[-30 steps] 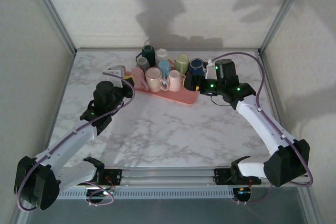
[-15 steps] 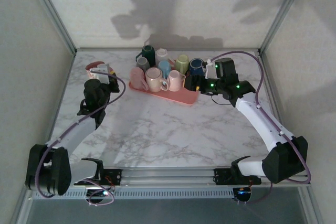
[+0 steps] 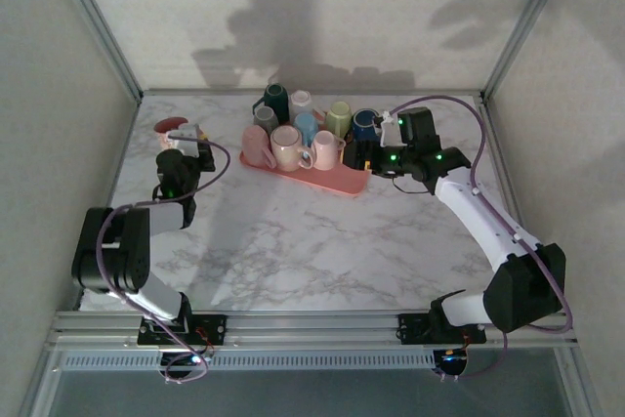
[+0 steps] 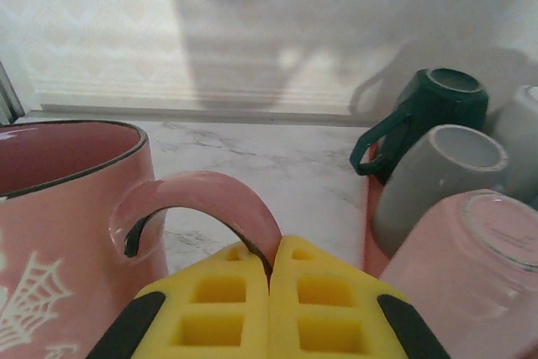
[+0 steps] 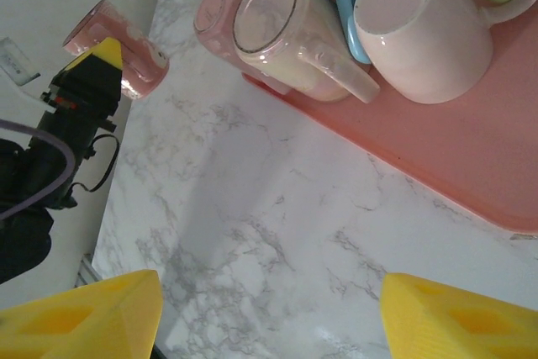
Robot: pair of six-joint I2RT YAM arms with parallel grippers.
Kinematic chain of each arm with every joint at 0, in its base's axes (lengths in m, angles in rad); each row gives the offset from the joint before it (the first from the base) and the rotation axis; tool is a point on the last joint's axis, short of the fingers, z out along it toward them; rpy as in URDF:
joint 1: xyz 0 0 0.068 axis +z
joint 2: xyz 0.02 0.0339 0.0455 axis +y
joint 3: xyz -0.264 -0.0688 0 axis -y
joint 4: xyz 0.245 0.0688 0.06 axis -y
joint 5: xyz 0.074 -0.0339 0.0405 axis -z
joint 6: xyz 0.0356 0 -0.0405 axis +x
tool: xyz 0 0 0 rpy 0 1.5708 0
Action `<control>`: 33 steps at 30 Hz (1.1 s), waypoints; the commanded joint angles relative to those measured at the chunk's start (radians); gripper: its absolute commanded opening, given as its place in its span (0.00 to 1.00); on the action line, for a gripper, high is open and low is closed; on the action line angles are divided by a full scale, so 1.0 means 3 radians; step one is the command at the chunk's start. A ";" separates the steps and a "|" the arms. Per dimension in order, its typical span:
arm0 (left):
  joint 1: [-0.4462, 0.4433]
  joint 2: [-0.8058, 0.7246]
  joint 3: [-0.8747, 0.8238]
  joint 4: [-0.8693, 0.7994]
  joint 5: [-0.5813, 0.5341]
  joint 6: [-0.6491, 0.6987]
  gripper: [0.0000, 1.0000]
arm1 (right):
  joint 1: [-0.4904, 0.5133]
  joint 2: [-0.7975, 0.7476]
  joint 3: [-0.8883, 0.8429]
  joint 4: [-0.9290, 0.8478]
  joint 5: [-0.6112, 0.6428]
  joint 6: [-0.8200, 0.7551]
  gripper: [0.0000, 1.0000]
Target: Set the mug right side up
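My left gripper moves down toward the bare marble below it next and opens to release the handle, as the pink mug's rim already faces up.
A pink mug (image 4: 59, 208) with a white web print is held by its handle (image 4: 202, 195), and my left gripper (image 4: 271, 266) is shut on that handle. In the left wrist view its rim faces up. From above, the mug (image 3: 174, 127) is at the table's far left with the left gripper (image 3: 192, 136) just right of it; I cannot tell if it touches the table. The right wrist view has the mug (image 5: 139, 65) at upper left. My right gripper (image 3: 366, 155) stands open at the tray's right end, and nothing lies between its fingers (image 5: 84, 317).
A pink tray (image 3: 342, 181) at the back middle holds several upside-down mugs: dark green (image 4: 437, 107), grey (image 4: 433, 174), pink (image 4: 471, 266), cream (image 5: 286, 31), pale pink (image 5: 420, 27). Bare marble (image 3: 312, 241) spreads in front of the tray. Frame posts line both sides.
My left arm has moved left and down, carrying the pink mug to the far left. The right gripper has stayed in place.
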 commanded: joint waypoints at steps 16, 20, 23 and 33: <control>0.0223 0.1094 0.0679 0.1347 0.0213 0.0150 0.00 | -0.0091 -0.0005 0.0126 0.0011 -0.0111 0.0000 0.70; 0.0256 0.1203 0.0720 0.1377 0.0133 0.0038 0.00 | -0.0105 -0.0036 0.0102 -0.0005 -0.0097 0.0017 0.70; 0.0271 0.1258 0.0681 0.1441 0.0135 -0.0001 0.00 | -0.0114 -0.0051 0.0095 -0.0001 -0.0102 0.0026 0.70; 0.0276 0.1230 0.0386 0.1708 0.0036 -0.0078 0.32 | -0.0114 -0.0042 0.0103 0.0053 -0.0131 0.0074 0.70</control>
